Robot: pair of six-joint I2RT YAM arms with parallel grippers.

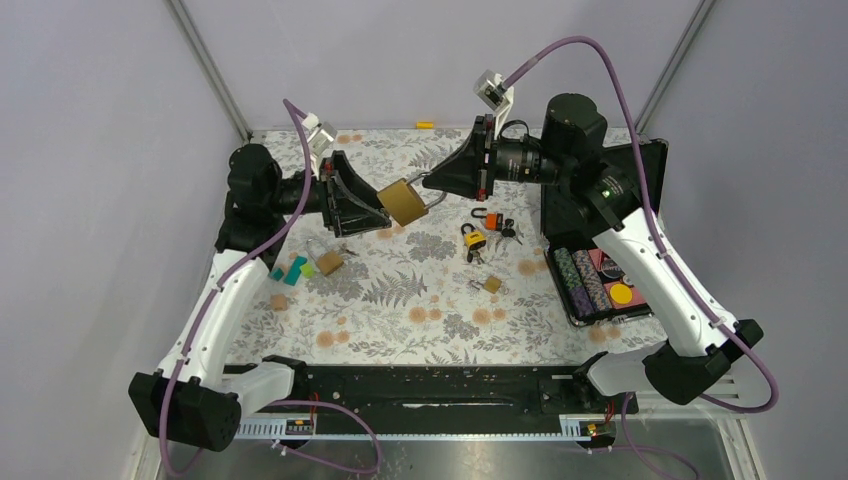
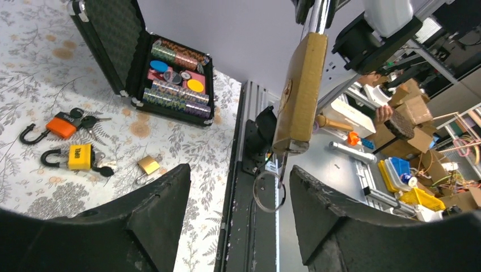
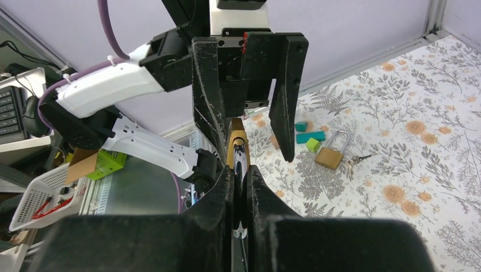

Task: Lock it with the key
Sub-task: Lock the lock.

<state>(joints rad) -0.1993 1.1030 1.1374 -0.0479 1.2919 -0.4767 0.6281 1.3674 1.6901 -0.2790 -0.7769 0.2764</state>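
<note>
I should next lower my right gripper, tilt its fingers downward, lay the large brass padlock (image 1: 404, 201) on the clear patch of the floral table below and release the shackle.
A large brass padlock (image 1: 404, 201) hangs in the air between the two arms. My right gripper (image 1: 429, 182) is shut on its steel shackle, and in the right wrist view (image 3: 239, 175) the brass body (image 3: 237, 148) shows just past the closed fingertips. My left gripper (image 1: 380, 210) is open right beside the padlock's bottom end. In the left wrist view the padlock (image 2: 298, 93) hangs with a key (image 2: 282, 165) in its underside. The key ring (image 2: 269, 191) dangles between my spread left gripper (image 2: 241, 187) fingers, touching neither.
On the floral table lie an orange padlock (image 1: 482, 218), a yellow padlock (image 1: 473, 240), a small brass padlock (image 1: 491, 284), and another brass padlock with keys (image 1: 328, 262) by coloured blocks (image 1: 292, 272). An open poker chip case (image 1: 600, 270) stands at the right.
</note>
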